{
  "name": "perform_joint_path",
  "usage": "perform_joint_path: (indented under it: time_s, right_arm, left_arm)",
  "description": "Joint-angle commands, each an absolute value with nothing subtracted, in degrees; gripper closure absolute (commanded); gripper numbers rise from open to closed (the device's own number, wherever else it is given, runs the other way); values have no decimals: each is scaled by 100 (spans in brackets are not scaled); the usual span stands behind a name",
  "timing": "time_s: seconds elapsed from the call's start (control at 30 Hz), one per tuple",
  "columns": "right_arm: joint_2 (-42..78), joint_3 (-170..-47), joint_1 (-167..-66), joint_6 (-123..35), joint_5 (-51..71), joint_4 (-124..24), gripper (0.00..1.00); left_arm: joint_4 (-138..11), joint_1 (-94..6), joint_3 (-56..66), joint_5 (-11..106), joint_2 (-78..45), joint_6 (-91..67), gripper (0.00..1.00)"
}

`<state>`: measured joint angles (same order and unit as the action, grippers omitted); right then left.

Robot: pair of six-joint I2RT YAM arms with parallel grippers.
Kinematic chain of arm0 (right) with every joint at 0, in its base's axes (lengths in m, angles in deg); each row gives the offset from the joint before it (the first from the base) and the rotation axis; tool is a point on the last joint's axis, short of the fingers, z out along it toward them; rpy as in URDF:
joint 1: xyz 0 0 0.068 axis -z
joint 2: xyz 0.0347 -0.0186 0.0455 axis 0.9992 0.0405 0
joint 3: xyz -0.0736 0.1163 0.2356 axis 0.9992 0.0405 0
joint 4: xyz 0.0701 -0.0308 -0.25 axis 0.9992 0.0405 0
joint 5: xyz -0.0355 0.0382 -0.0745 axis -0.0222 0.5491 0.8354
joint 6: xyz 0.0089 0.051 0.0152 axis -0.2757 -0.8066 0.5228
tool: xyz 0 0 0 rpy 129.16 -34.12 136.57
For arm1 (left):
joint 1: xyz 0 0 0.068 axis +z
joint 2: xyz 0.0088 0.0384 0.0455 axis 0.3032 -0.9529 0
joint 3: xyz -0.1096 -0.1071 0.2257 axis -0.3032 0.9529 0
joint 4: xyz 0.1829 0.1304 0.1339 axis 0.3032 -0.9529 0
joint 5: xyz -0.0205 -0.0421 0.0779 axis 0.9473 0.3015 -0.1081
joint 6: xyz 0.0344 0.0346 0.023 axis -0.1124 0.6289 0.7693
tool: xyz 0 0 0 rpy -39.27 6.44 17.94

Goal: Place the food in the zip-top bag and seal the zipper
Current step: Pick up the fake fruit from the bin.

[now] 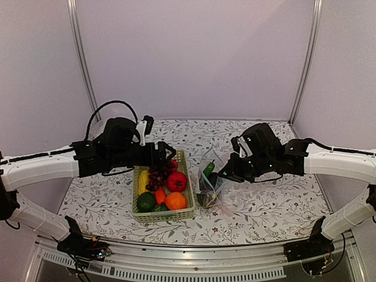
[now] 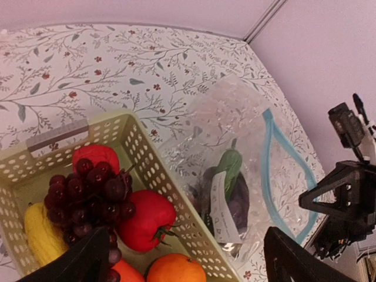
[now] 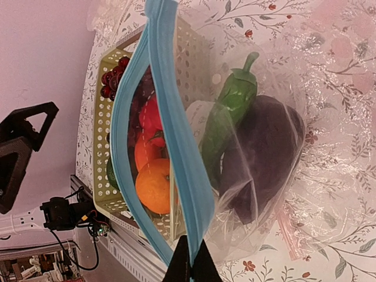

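My left gripper draws back and lowers its open fingers around the vegetable's sides next. Below and back from it, the round dark green vegetable (image 1: 146,202) lies uncovered.
The clear zip-top bag (image 1: 210,187) stands just right of the basket and holds a purple eggplant (image 3: 264,153) and a dark green vegetable (image 3: 230,114). My right gripper (image 3: 190,258) is shut on the light-blue zipper (image 3: 176,117) at one end of the open mouth; it shows right of the bag in the top view (image 1: 223,175). My left gripper (image 1: 169,154) is open and empty above the basket's far end, its wide-spread fingers (image 2: 76,264) showing at the bottom edge. Grapes (image 2: 88,197), red fruit (image 2: 144,220), corn (image 2: 38,232) and an orange (image 2: 176,270) lie in the basket.
The pale green mesh basket (image 1: 163,216) sits at table centre, touching the bag's left side. A clear bubbly plastic sheet (image 3: 346,70) lies under and right of the bag. White walls with metal posts enclose the back and sides. The table's front rail (image 1: 188,258) is near.
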<state>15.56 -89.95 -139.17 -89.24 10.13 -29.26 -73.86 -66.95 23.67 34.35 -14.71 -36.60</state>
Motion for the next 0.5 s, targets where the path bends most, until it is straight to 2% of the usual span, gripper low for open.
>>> perform_joint_path:
  time_s: [0.0, 0.23, 0.33, 0.47]
  right_arm:
    - [1598, -9203, -13971, -8927, 1042, -3031, 100]
    - [1685, -9270, -13966, -8892, 1024, -3049, 100]
    - [1716, -9279, -13971, -8894, 1021, -3064, 100]
    - [1695, -9246, -13971, -8915, 1043, -3075, 100]
  left_arm:
    - [-8757, -6582, 2925, 3309, -1222, -3817, 10]
    - [-9768, -6620, 3172, 3342, -1013, -4139, 16]
    - [-9869, -6708, 3256, 3427, -1069, -4379, 22]
    - [-9865, -6882, 3265, 3321, -1172, -4499, 25]
